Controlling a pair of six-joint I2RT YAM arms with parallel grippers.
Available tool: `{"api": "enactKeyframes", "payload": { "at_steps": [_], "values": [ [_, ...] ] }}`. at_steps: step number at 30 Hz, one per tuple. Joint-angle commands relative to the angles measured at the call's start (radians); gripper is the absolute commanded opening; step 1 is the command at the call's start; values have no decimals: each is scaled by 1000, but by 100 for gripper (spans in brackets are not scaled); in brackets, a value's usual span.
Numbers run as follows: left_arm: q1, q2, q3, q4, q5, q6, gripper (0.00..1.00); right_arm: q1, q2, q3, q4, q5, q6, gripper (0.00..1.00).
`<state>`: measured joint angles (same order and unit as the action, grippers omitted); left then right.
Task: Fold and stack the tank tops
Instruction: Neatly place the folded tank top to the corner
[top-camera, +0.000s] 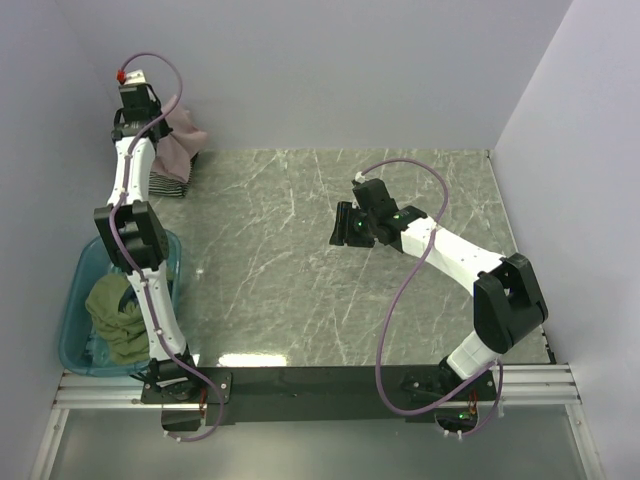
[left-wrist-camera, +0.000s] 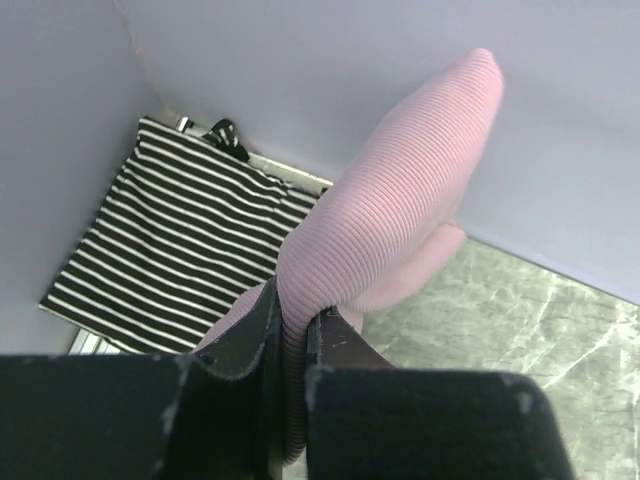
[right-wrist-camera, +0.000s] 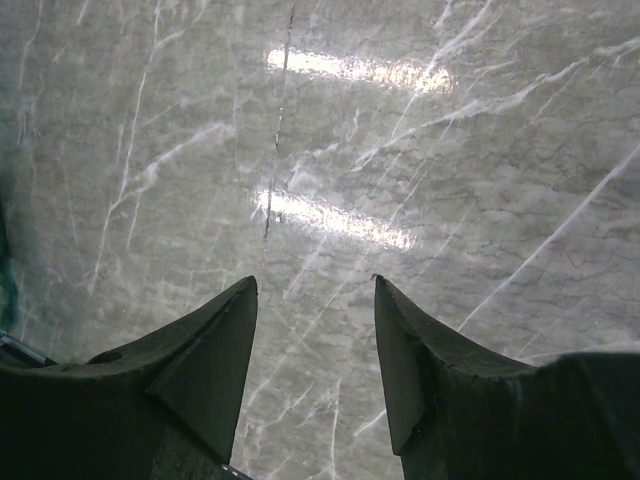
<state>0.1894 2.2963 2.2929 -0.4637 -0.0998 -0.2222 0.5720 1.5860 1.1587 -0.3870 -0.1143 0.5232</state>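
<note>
My left gripper needs to go down and move toward the side, over the folded striped tank top (top-camera: 165, 180) (left-wrist-camera: 187, 242).
My left gripper (left-wrist-camera: 293, 310) is shut on the mauve-pink tank top (left-wrist-camera: 400, 200) and holds it above the folded black-and-white striped tank top (left-wrist-camera: 170, 245) in the far left corner. In the top view the left gripper (top-camera: 150, 125) is over the pink tank top (top-camera: 185, 130) and the striped one (top-camera: 168, 183). The olive-green tank top (top-camera: 115, 315) lies crumpled in the blue tub (top-camera: 75, 300). My right gripper (top-camera: 345, 225) is open and empty above the table's middle; its fingertips (right-wrist-camera: 245, 300) frame bare marble in the right wrist view.
The marble table (top-camera: 300, 290) is bounded by grey walls at the back and both sides. The translucent blue tub stands at the near left beside the left arm. A bunched black strap of the striped top lies at the wall behind it.
</note>
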Motion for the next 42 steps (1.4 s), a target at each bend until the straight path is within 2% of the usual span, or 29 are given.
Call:
{"api": "enactKeyframes", "payload": {
  "at_steps": [1,10,20,26,27,30,32,33,35,36,42],
  "values": [
    [10,-61,10,69,5,9,0,6,-40,12,4,16,-3,57],
    [16,-52,-12,80,17,-2,0,6,-29,13,5,13,0,57],
    [96,43,-73,114,17,-63,1,11,-1,30,8,-2,-2,57],
    [173,88,-159,140,-34,-163,23,15,14,33,8,-12,-2,57],
    [177,86,-164,137,-84,-173,31,14,14,35,10,-12,-2,57],
    [179,80,-151,105,-165,-210,45,17,17,35,14,-18,0,57],
    [179,69,-142,86,-187,-226,52,20,12,32,19,-19,0,57],
    [180,63,-144,88,-189,-229,64,20,9,27,22,-21,0,57],
    [180,26,-170,115,-172,-235,70,20,5,16,30,-22,1,57],
    [179,14,-179,122,-169,-239,77,19,2,16,31,-24,1,57],
    [151,-83,-179,129,-106,-226,80,20,-21,-14,63,-31,8,57]
  ]
}}
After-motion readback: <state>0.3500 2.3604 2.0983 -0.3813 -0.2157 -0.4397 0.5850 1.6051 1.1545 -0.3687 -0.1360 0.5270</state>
